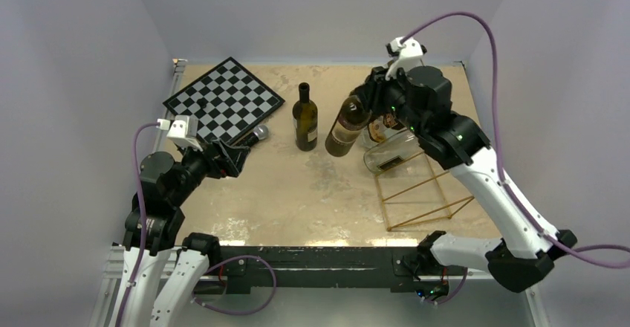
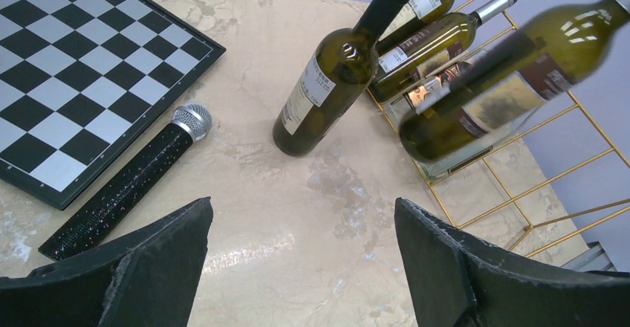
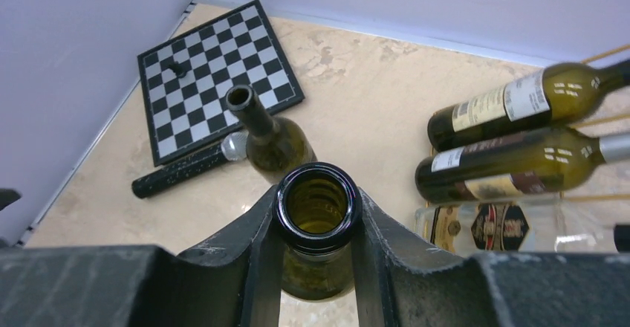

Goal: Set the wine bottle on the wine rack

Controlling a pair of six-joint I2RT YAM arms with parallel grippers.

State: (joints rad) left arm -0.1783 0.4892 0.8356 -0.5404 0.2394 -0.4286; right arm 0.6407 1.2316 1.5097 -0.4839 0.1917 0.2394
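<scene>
The bottle needs to go back and over the wine rack's near end [image 1: 421, 196] next with my right gripper. Then I will turn it and lower it there.
My right gripper [image 1: 371, 98] is shut on the neck of a dark green wine bottle [image 1: 345, 126] and holds it tilted above the table, left of the gold wire wine rack [image 1: 431, 213]. In the right wrist view the fingers [image 3: 256, 238] clamp just below the bottle's open mouth [image 3: 318, 206]. The held bottle shows blurred in the left wrist view [image 2: 512, 82]. A second green bottle [image 1: 304, 117] stands upright on the table to its left. My left gripper [image 1: 238, 156] is open and empty over bare table [image 2: 303, 208].
The rack's far end holds two green bottles [image 3: 520, 104] [image 3: 520, 167] and a clear bottle [image 3: 505, 227] lying down. A chessboard [image 1: 223, 100] with one dark piece [image 3: 176, 67] lies at the far left. A black microphone [image 1: 252, 135] lies beside it.
</scene>
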